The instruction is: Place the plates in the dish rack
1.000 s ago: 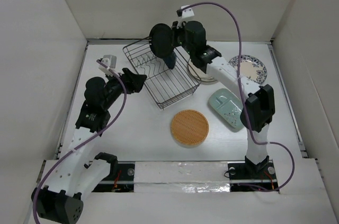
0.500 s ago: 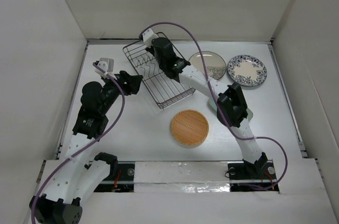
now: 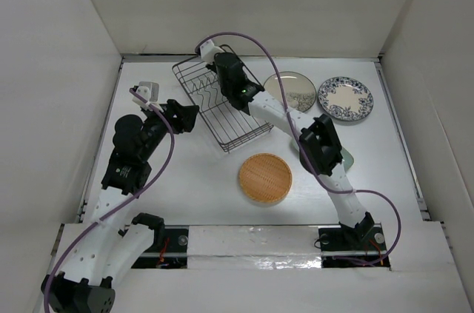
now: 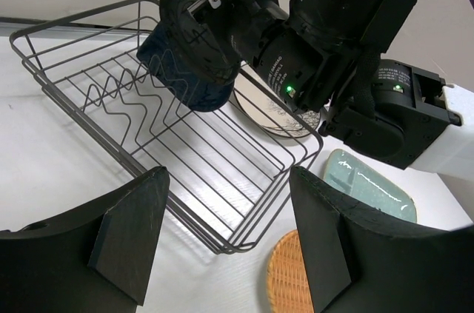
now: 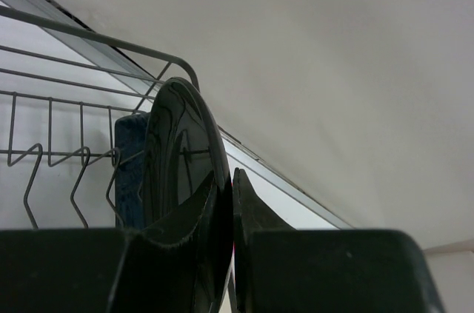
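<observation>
Next, my right gripper moves down into the rack's far end to release the black plate on edge, as the rack's divider wires stand below its fingers.
The dish rack (image 3: 235, 117) of dark wire stands at the back middle of the table. My right gripper (image 3: 221, 69) hangs over its far end, shut on the rim of the black plate (image 4: 185, 58), which it holds on edge above the divider prongs (image 4: 122, 102). In the right wrist view that plate (image 5: 174, 150) sits pinched in the gripper (image 5: 227, 177). My left gripper (image 3: 185, 113) is open beside the rack's near left side, its fingers (image 4: 129, 235) empty. The orange woven plate (image 3: 265, 177), beige plate (image 3: 292, 91) and blue-floral plate (image 3: 345, 98) lie flat.
The pale green plate (image 4: 366, 191) lies right of the rack, mostly hidden under my right forearm (image 3: 320, 146) in the top view. White walls close in the table at the left, back and right. The rack's near corner (image 4: 222, 246) is below and beyond my left fingers.
My right arm has swung left and down over the rack with the black plate, uncovering the beige and floral plates and covering the green one. The left gripper barely shifted.
</observation>
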{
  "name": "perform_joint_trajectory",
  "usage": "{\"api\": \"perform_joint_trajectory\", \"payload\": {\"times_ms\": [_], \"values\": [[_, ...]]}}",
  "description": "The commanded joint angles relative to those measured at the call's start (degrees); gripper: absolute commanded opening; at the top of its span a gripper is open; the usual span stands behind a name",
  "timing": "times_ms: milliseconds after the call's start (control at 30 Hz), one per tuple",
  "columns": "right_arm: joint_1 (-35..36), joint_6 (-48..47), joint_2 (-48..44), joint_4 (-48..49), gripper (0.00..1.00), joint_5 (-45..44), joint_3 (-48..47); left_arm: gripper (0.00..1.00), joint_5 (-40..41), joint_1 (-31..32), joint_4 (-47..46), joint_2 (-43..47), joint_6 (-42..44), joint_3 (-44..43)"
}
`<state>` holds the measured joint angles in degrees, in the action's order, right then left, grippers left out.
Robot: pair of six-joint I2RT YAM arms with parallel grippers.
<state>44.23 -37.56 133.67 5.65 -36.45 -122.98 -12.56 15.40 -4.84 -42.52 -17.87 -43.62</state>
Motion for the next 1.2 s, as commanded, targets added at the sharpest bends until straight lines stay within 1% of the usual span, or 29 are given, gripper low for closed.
{"api": "perform_joint_trajectory", "payload": {"times_ms": [0,133,300,433,500,533,600,633,700,733,800,867,900,933,967,1000,1033,1067,1100,1133,1167], "values": [[-0.37,-1.2,1.33,5.34,0.0,-2.49,-3.06,0.63,0.51,0.07,-2.01,0.33,0.64,0.37],[-0.99,3.62,1.68,3.93,0.0,1.02,-2.97,0.63,0.52,0.07,-2.01,0.07,0.64,0.29],[-2.12,8.11,3.35,2.62,0.0,2.08,-3.32,0.63,0.69,0.07,-1.93,-0.1,0.64,0.2],[-2.13,15.48,3.71,1.12,0.0,3.83,-3.23,0.63,0.69,0.07,-1.93,-0.02,0.64,0.37],[-2.65,17.77,3.71,0.59,0.11,4.36,-3.58,0.63,0.78,0.07,-2.01,0.07,0.64,0.29],[-2.66,19.79,3.71,0.07,0.25,4.98,-3.93,0.63,0.78,0.07,-2.01,0.07,0.64,0.46],[-2.66,21.91,3.36,-1.17,0.38,5.24,-4.9,0.63,0.87,0.07,-2.01,0.07,0.64,0.46],[-2.66,23.48,3.01,-1.43,0.48,5.51,-5.16,0.63,0.87,0.07,-2.01,0.07,0.73,0.46],[-2.66,24.81,1.78,-2.22,0.54,5.86,-5.69,0.63,0.87,0.07,-2.1,0.07,0.64,0.55],[-2.66,25.86,1.25,-2.74,0.59,5.77,-6.22,0.63,0.87,0.07,-2.1,0.16,0.64,0.55],[-2.66,27.97,-1.2,-4.68,0.61,6.03,-6.31,0.63,0.87,0.07,-2.1,0.33,0.64,0.55],[-2.66,29.47,-4.36,-4.69,0.61,7.26,-2.63,0.63,0.87,0.07,-2.19,0.42,0.55,0.55],[-2.66,30.43,-8.56,-4.42,0.61,7.7,-0.53,0.63,0.69,0.07,-2.19,0.42,0.55,0.64],[-2.66,32.7,-11.12,-3.9,0.6,8.32,2.1,0.63,0.6,0.07,-2.19,0.42,0.55,0.64],[-2.66,33.86,-13.84,-2.07,0.54,9.63,9.0,0.62,0.69,0.07,-2.19,0.42,0.55,0.64],[-2.66,35.35,-19.7,-1.09,0.44,10.42,13.25,0.61,0.69,0.07,-2.19,0.42,0.55,0.64],[-3.18,39.37,-22.8,-0.12,0.18,12.43,17.47,0.58,0.69,0.07,-2.19,0.6,0.55,0.72],[-3.7,41.67,-25.88,1.11,0.07,14.11,26.47,0.56,0.69,0.07,-2.1,0.69,0.55,0.72],[-4.23,44.13,-28.87,1.29,0.0,16.04,31.0,0.54,0.78,0.07,-2.1,0.77,0.55,0.72],[-4.93,47.81,-34.56,1.73,0.0,18.23,35.66,0.49,0.69,0.07,-2.1,0.86,0.55,0.72],[-4.94,49.32,-37.57,2.25,0.0,20.34,44.84,0.45,0.78,0.07,-2.1,0.95,0.64,0.72]]}}
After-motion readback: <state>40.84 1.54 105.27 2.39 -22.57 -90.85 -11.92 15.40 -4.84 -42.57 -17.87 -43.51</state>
